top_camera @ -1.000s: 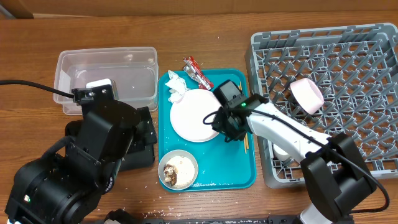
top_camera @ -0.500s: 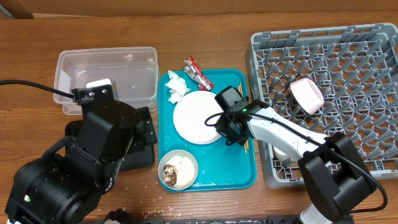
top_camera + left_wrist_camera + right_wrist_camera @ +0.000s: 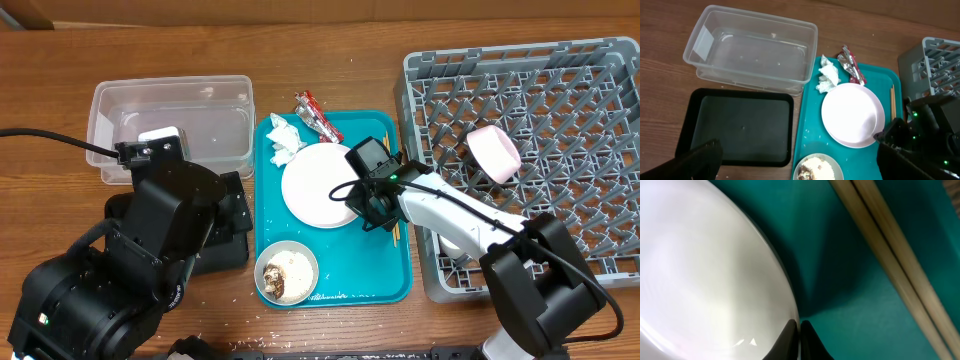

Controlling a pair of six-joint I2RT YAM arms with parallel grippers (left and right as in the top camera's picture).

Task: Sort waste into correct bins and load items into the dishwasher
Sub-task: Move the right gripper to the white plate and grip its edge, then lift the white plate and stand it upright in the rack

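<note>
My right gripper lifts the plate [image 3: 315,186] across next, tips it upright, lowers and releases, since empty pegs past the pink bowl lie to its right in the overhead view.
The pale pink-white plate [image 3: 315,186] lies on the teal tray; it also shows in the left wrist view [image 3: 850,114]. My right gripper [image 3: 364,207] is shut on its right rim [image 3: 705,270], fingertips [image 3: 800,330] pinched together. The chopsticks [image 3: 397,228] [image 3: 890,265] lie just right of it. The red wrapper [image 3: 314,114] and white tissue [image 3: 282,140] sit at the tray's far end. A bowl of rice-like crumbs [image 3: 286,272] sits at the near end. My left gripper [image 3: 800,160] is open and empty above the black tray [image 3: 740,125].
The clear tub [image 3: 170,120] stands behind the black tray, at far left. The grey rack [image 3: 540,100] fills the right side and holds a pink bowl [image 3: 493,152]. The teal tray [image 3: 370,280] lies between them. My left arm [image 3: 160,230] hides most of the black tray from overhead.
My right gripper and the plate have shifted slightly to the right, toward the rack. The left arm has not moved.
</note>
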